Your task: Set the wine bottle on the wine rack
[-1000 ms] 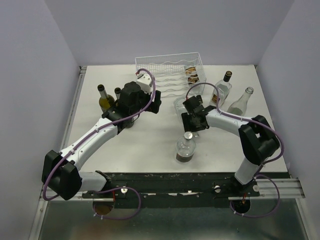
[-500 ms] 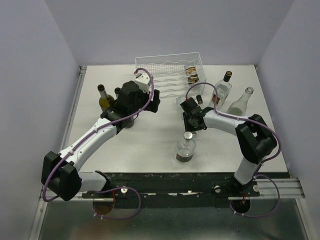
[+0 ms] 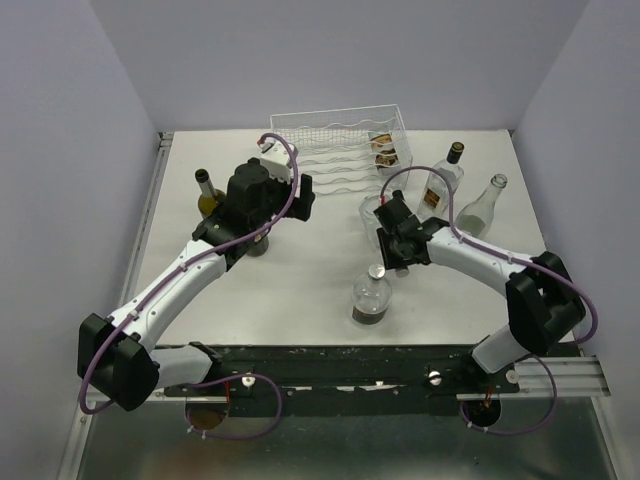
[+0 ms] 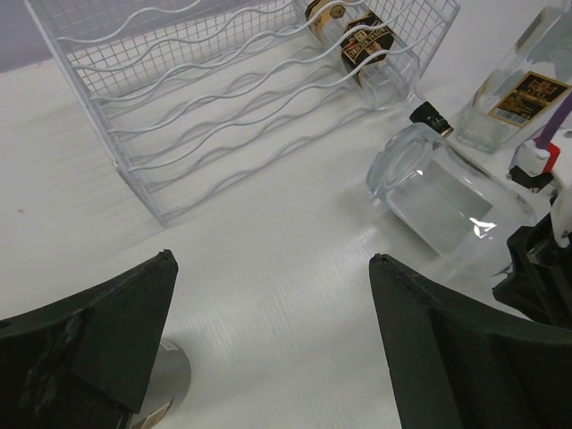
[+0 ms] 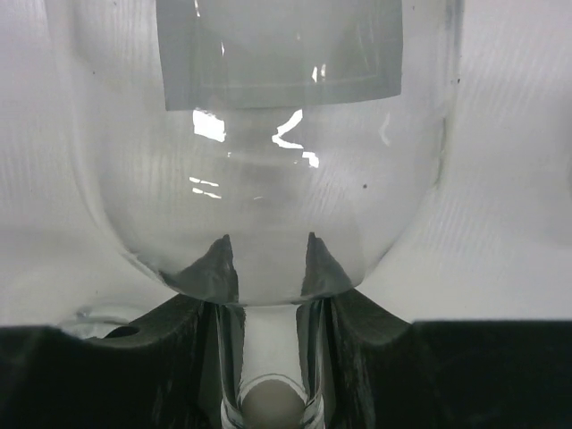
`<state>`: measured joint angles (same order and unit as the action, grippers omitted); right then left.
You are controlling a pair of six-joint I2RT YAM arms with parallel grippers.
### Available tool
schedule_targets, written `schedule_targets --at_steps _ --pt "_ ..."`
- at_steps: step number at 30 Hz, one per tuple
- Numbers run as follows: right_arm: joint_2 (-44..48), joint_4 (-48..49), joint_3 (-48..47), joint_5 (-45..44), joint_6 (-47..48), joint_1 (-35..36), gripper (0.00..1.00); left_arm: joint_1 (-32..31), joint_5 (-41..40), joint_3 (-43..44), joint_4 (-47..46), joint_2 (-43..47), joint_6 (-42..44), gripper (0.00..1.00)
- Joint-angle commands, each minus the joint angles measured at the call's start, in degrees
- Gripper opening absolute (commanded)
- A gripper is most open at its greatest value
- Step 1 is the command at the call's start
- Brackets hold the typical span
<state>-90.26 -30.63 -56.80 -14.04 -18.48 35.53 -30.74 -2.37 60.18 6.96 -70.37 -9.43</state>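
Observation:
The upper spot above the labelled bottle is empty, so next I will carry the wine bottle (image 3: 371, 210) in my right gripper up and outward onto the wavy wires there and release it.
The white wire wine rack (image 3: 335, 150) stands at the back middle of the table and also shows in the left wrist view (image 4: 223, 98). My right gripper (image 3: 395, 235) is shut on the neck of a clear glass wine bottle (image 3: 371, 210). The bottle is held on its side, base toward the rack, just in front of it. The right wrist view shows its neck between my right gripper's (image 5: 265, 259) fingers and its round body (image 5: 268, 134) ahead. It also shows in the left wrist view (image 4: 429, 192). My left gripper (image 3: 303, 193) is open and empty over the table (image 4: 268, 259), left of the bottle.
One labelled bottle (image 3: 385, 148) lies in the rack's right slot. A square bottle (image 3: 440, 180) and a clear bottle (image 3: 480, 205) stand at the right. A round flask (image 3: 371, 297) stands near the front. A green bottle (image 3: 209, 195) stands beside my left arm.
My right arm has moved its wrist to the right and slightly to the front, with the clear bottle now in its grip. My left arm has drawn back slightly to the left.

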Motion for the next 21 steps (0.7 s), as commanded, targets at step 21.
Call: schedule_targets --at_steps 21 --pt "14.2 -11.6 -26.7 -4.4 4.6 0.0 0.01 1.1 -3.9 2.5 -1.7 4.2 1.4 0.99"
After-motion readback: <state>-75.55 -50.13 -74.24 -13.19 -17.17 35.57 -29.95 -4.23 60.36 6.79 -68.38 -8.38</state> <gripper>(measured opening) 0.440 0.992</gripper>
